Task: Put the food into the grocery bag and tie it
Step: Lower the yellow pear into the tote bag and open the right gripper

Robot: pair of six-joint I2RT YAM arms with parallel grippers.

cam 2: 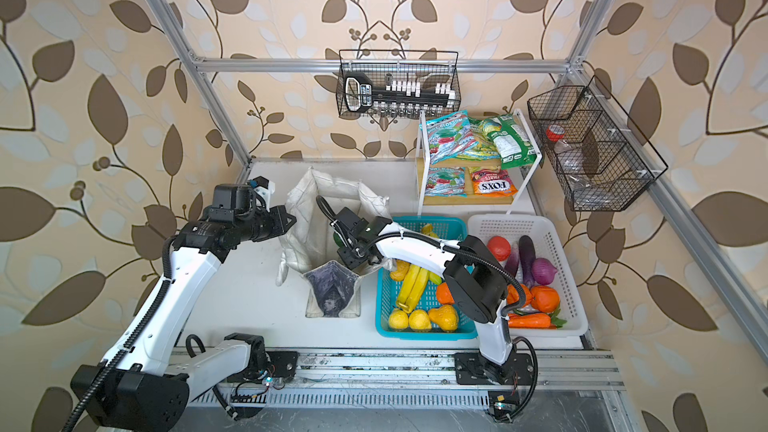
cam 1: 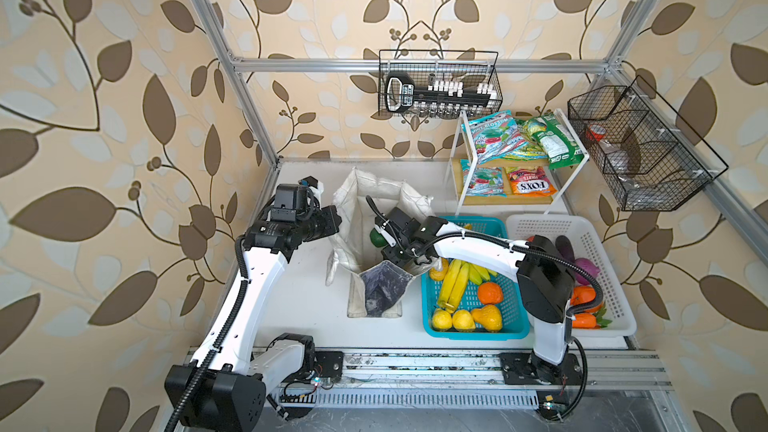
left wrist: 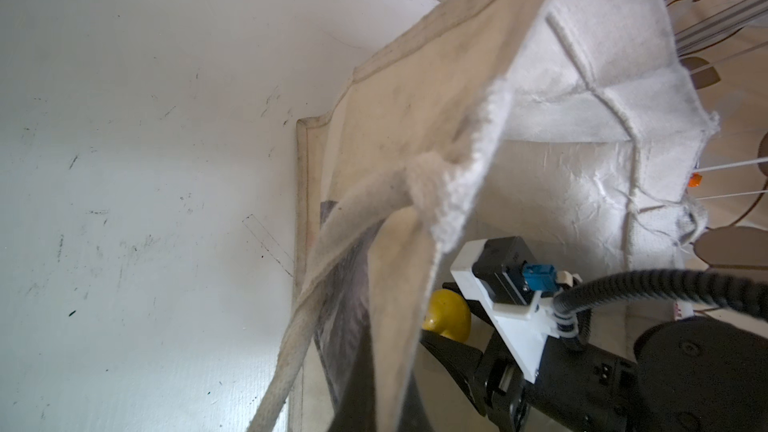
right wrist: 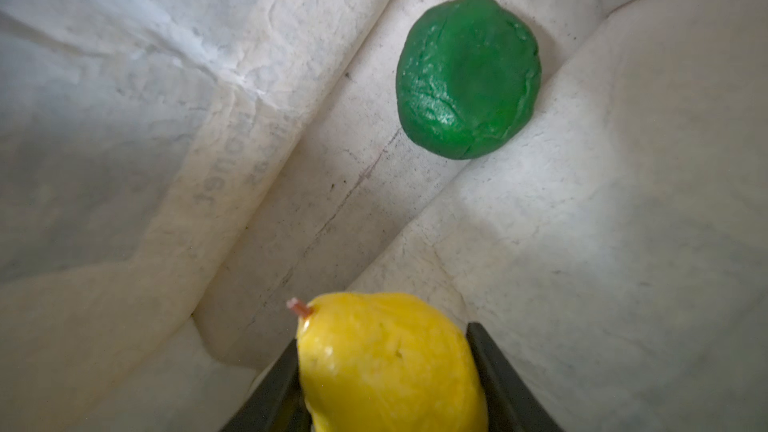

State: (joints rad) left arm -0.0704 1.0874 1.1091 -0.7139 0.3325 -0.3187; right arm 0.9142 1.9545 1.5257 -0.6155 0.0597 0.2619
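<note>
I need to use my right gripper next to lower the hanging pear deeper toward the bare bag bottom beside the green round fruit (cam 1: 376, 238) and release it, as the bag bottom is below the gripper.
The grocery bag (cam 1: 386, 189) (cam 2: 332, 189) stands open on the white table, left of the baskets. My left gripper (cam 1: 334, 222) (cam 2: 291, 220) (left wrist: 386, 417) is shut on the bag's left rim (left wrist: 415, 118), holding that wall up. My right gripper (cam 1: 388, 249) (cam 2: 347, 253) (right wrist: 382, 338) reaches down inside the bag, shut on a yellow pear (right wrist: 386, 367) (left wrist: 446, 320) that hangs above the bag floor (right wrist: 291, 160). A green round fruit (right wrist: 467, 76) (cam 1: 376, 238) lies on that floor. A banana bunch (cam 1: 455, 280) and lemons (cam 1: 441, 320) lie in the turquoise basket. Snack packets (cam 1: 498, 139) sit on the shelf.
The turquoise basket (cam 1: 478, 333) touches the bag's right side, with a white basket (cam 1: 615, 305) of toy vegetables beyond it. A white two-level shelf (cam 1: 455, 168) at the back right also holds the orange FOX'S packet (cam 1: 530, 187). Black wire baskets (cam 1: 440, 85) (cam 1: 644, 151) hang on the frame.
</note>
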